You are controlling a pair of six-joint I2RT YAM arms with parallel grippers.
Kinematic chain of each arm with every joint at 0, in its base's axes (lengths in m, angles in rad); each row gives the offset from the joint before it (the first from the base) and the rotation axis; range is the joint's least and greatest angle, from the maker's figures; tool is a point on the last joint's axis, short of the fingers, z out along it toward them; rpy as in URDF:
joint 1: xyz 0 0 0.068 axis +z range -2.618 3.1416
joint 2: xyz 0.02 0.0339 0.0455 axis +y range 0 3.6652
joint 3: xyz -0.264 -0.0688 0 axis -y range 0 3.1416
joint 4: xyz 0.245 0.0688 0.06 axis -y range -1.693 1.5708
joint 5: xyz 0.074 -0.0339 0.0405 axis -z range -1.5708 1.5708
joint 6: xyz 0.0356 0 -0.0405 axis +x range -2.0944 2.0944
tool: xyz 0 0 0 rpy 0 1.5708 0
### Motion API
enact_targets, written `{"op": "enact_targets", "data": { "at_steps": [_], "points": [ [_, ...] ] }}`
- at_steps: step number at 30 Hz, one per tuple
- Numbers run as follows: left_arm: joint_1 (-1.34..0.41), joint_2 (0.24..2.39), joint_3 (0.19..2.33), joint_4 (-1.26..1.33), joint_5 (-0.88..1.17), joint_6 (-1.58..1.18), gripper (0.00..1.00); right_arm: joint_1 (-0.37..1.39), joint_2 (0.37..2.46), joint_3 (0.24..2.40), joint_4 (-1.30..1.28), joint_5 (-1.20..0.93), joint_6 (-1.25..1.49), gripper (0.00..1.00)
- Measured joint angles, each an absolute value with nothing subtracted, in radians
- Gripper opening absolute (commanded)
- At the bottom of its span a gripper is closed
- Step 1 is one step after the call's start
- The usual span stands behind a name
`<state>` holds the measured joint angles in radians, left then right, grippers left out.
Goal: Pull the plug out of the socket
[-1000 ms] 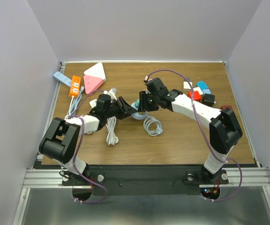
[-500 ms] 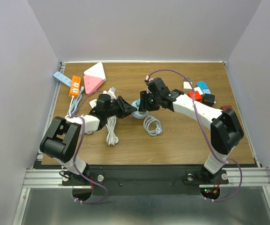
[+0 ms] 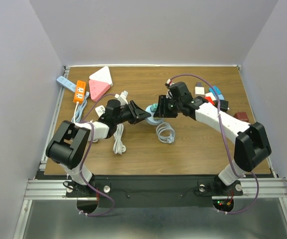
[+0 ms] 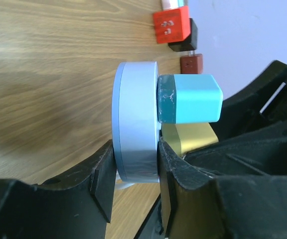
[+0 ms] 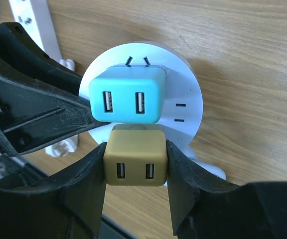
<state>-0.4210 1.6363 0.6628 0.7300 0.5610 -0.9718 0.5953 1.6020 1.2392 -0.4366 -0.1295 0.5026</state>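
I will pull the olive plug off toward the adapters right of my right gripper in the top view, then down to release beside the black adapter.
A round light-blue socket (image 3: 152,113) is held face up over the table's middle. My left gripper (image 3: 144,115) is shut on its rim; in the left wrist view the socket (image 4: 136,124) sits clamped between my left gripper's (image 4: 133,172) fingers. A teal plug (image 4: 191,98) and an olive plug (image 4: 191,137) sit on its face. My right gripper (image 3: 160,110) is shut on the olive plug (image 5: 136,162), below the teal plug (image 5: 126,101), with its base against the socket face (image 5: 183,94). Its prongs are hidden.
A white coiled cable (image 3: 164,133) lies under the socket and another cable bundle (image 3: 118,142) lies to the left. An orange power strip (image 3: 79,91), a pink triangular socket (image 3: 99,88) and a blue strip (image 3: 65,83) sit back left. Loose adapters (image 3: 211,99) sit at the right.
Both grippers, with the socket and plugs between them, have shifted to the right. The white coiled cable trailed a little to the right with them.
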Motion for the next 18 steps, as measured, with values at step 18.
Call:
{"op": "enact_targets", "data": {
  "at_steps": [18],
  "points": [
    [-0.369, 1.67, 0.662, 0.577, 0.459, -0.895, 0.0, 0.435, 1.463, 1.303, -0.488, 0.068, 0.454, 0.01]
  ]
}}
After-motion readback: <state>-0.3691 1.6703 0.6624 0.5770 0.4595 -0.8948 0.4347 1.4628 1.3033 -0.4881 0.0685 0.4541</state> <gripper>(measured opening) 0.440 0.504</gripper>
